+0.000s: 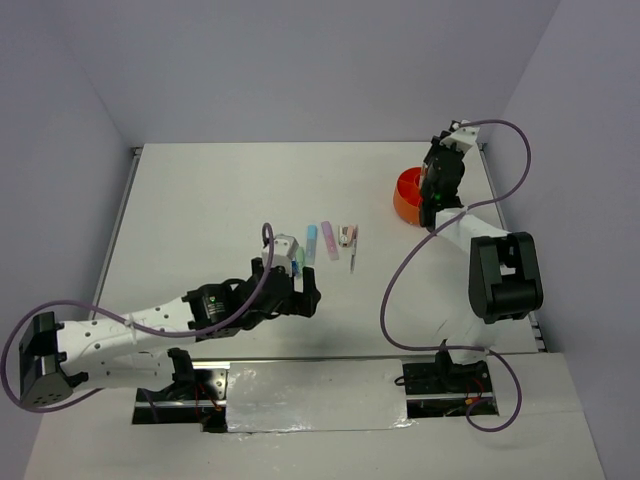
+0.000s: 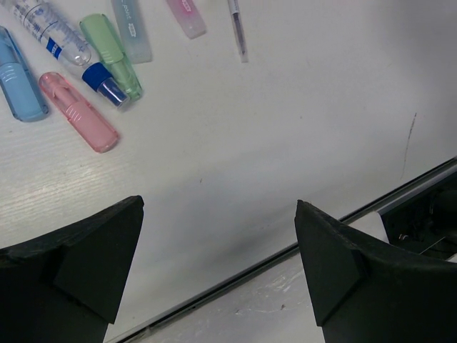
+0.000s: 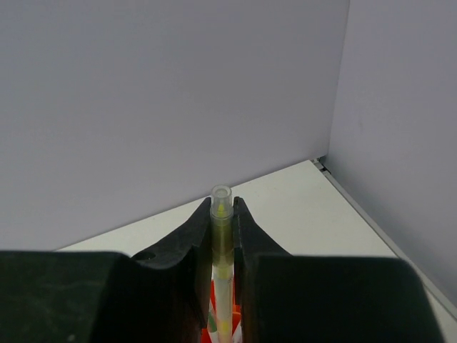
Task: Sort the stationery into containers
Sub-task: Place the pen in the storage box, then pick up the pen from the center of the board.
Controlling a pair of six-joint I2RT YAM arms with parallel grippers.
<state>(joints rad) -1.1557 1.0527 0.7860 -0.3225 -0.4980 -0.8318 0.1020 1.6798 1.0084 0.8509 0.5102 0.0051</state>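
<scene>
The left gripper moves outward, to the right in the top view, and down onto the thin pen's near end (image 1: 353, 265) (image 2: 242, 50) next, as it lies clear of the other pieces.
Loose stationery lies in a row mid-table: a blue marker (image 2: 14, 75), a pink one (image 2: 78, 111), a green one (image 2: 111, 53), a white tube with a blue cap (image 2: 53, 36), a pale blue piece (image 2: 132, 28) and a thin pen (image 2: 238, 28). My left gripper (image 1: 292, 292) (image 2: 218, 204) hovers just near of them, open and empty. The orange pot (image 1: 405, 195) stands at the far right. Above it, my right gripper (image 1: 440, 185) (image 3: 222, 204) is shut on a yellow pen (image 3: 221, 214) held upright, its lower end down toward the orange pot (image 3: 212, 332).
More pieces show from above: a pale blue stick (image 1: 311, 240), a pink-purple one (image 1: 329, 238) and a small pink item (image 1: 347, 235). A metal strip (image 2: 300, 250) marks the table's near edge under the left fingers. Walls close in the back and the right side.
</scene>
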